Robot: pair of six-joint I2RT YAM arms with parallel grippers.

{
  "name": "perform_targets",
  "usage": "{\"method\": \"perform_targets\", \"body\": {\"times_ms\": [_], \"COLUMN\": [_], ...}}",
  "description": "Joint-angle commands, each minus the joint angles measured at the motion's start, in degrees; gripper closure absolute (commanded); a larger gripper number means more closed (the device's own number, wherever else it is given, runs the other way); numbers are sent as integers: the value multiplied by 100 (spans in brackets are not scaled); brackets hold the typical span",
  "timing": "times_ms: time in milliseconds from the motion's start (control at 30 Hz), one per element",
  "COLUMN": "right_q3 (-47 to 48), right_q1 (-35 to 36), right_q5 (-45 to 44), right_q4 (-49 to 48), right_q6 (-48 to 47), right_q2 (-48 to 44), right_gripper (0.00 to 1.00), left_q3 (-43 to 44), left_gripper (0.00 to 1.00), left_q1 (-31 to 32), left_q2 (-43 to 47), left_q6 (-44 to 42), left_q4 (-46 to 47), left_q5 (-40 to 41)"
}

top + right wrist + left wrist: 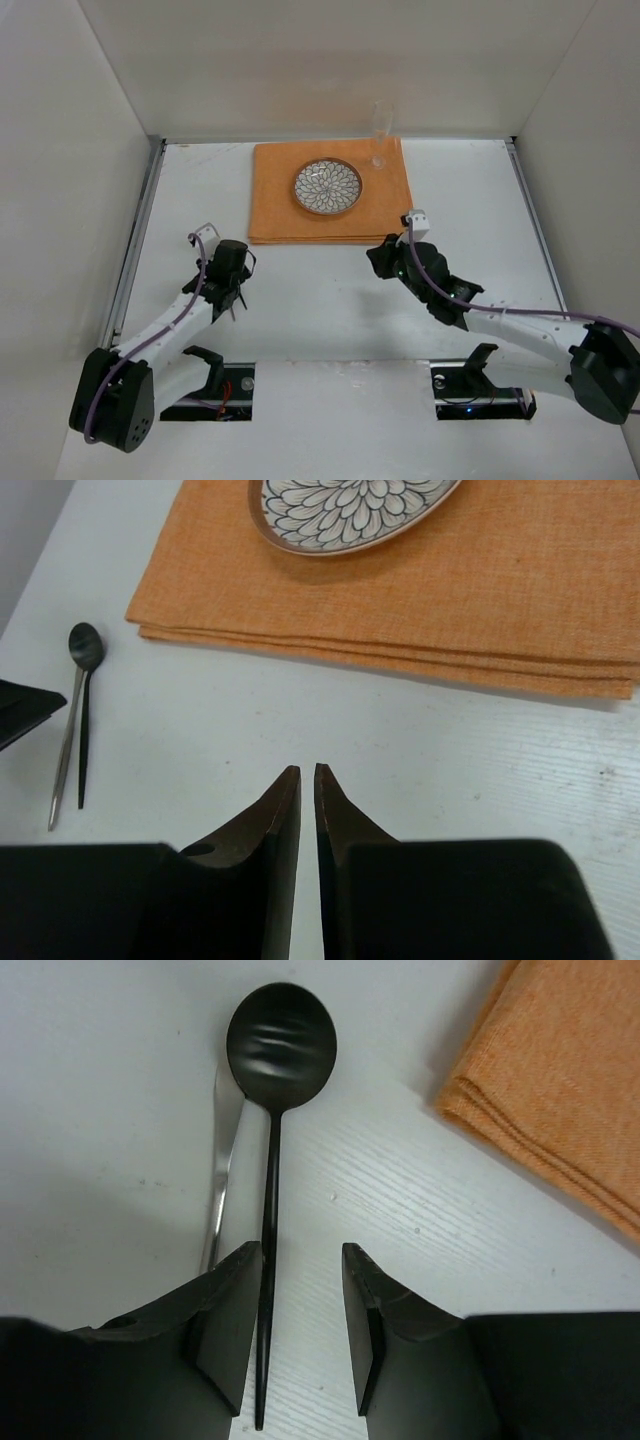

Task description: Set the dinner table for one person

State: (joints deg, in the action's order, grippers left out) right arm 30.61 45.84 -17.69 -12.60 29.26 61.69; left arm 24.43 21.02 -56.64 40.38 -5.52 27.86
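Observation:
My left gripper will go down onto the black spoon's handle [268, 1265] next and close on it, because its open fingers are already on both sides of that handle.
The dinner table [470, 190] is a white top with metal side rails. An orange cloth mat [275, 205] lies at its back middle with a flower-patterned plate [327, 187] on it and a clear glass [381, 135] at the mat's back right corner. A black spoon [281, 1040] lies on the table left of the mat [560, 1090], with a thin silver utensil [222, 1180] beside it. My left gripper [300, 1250] is open, its fingers on either side of the spoon handle, which is close to the left finger. My right gripper [307, 770] is shut and empty over bare table in front of the mat [480, 590].
The right wrist view shows the spoon [85, 645], the silver utensil [65, 750] and the plate [350, 510]. White walls enclose the table on three sides. The two arm bases [470, 385] sit at the near edge.

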Motion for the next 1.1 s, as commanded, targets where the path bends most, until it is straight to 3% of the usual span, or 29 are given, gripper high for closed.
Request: {"method": "perform_targets", "body": {"times_ms": [0,433,1067], "right_q3": [-108,-90,-126], "right_q1": [131,219,192], "right_q5": [38,38,-6], "right_q4": [-726,-823,-858], "right_q6": [54,80,63], "right_q2": [97,387,423], "right_gripper": [83,79,76], "left_q3": [282,238,185], "left_gripper": [64,76,77], "left_q1": [47,-23,-58], "left_q2": [-241,-1015,-1165], "left_q6": [-13,-65,-13], "left_q4": [-160,262,332], "left_q5": [-35,-61,-87]}}
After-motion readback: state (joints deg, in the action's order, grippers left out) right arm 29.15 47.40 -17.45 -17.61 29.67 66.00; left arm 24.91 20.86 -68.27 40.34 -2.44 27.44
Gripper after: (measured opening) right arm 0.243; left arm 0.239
